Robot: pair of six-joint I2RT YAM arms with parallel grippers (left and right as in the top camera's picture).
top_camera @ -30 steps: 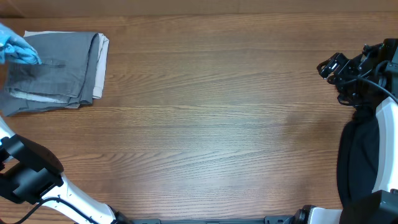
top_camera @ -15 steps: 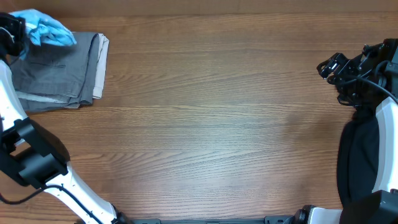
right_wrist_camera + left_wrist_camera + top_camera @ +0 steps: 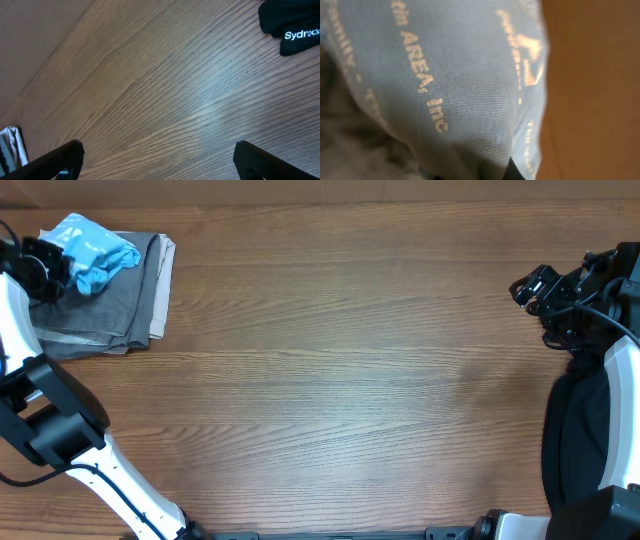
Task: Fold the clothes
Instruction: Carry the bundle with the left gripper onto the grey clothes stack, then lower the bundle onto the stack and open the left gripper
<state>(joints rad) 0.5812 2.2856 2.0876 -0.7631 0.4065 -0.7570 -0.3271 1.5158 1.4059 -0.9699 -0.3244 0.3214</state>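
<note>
I will next pull my left gripper back toward the near part of the grey trousers and release the light blue T-shirt (image 3: 96,248), which lies bunched over the pile's far end.
The light blue T-shirt (image 3: 96,248) is bunched up at the far left, hanging over a folded pile of grey trousers (image 3: 105,305). My left gripper (image 3: 58,268) is shut on the shirt's left side. In the left wrist view the shirt's fabric (image 3: 450,85) with pale lettering fills the middle of the frame, and a dark fingertip shows at the bottom edge. My right gripper (image 3: 530,285) is open and empty above the table's right side; its two fingers (image 3: 160,160) frame bare wood.
The grey trousers lie on a pale cloth layer (image 3: 162,290) at the back left corner. A black object with white lettering (image 3: 292,22) shows at the right wrist view's top right. The wooden table (image 3: 350,380) spans the middle.
My left gripper has carried the bunched blue shirt from the far left edge to the right and down over the grey trousers. The right arm has not moved.
</note>
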